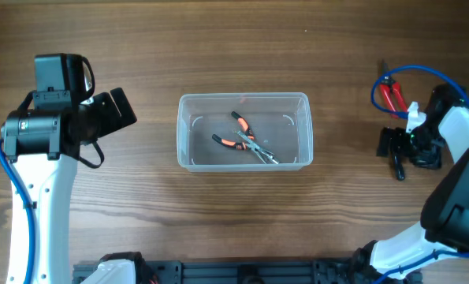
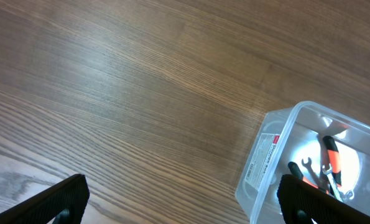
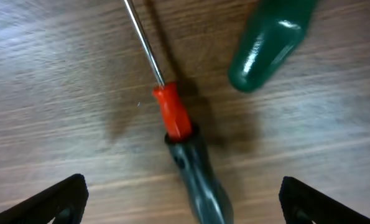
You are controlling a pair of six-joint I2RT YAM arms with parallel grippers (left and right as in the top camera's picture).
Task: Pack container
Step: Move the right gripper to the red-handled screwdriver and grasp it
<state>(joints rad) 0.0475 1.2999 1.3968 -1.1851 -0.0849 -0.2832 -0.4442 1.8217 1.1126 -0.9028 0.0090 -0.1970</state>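
Note:
Next, the right gripper lowers onto the screwdriver's black handle (image 1: 399,168) (image 3: 192,155) by its red collar and closes, as that handle lies below it, between the open fingers.
The clear plastic container (image 1: 243,131) sits at the table's middle, holding orange-and-black pliers (image 1: 240,136) and a small wrench. It also shows in the left wrist view (image 2: 278,149) at lower right. My left gripper (image 2: 183,200) is open and empty over bare wood left of the container. My right gripper (image 3: 183,200) is open at the far right of the table, straddling a screwdriver (image 3: 188,155) with a black handle and red collar; its fingers are apart from it. A green handle (image 3: 268,40) lies beside the screwdriver.
Red-handled pliers (image 1: 392,95) lie at the far right behind my right arm, under a blue cable loop. The right gripper body (image 1: 411,146) covers part of the screwdriver in the overhead view.

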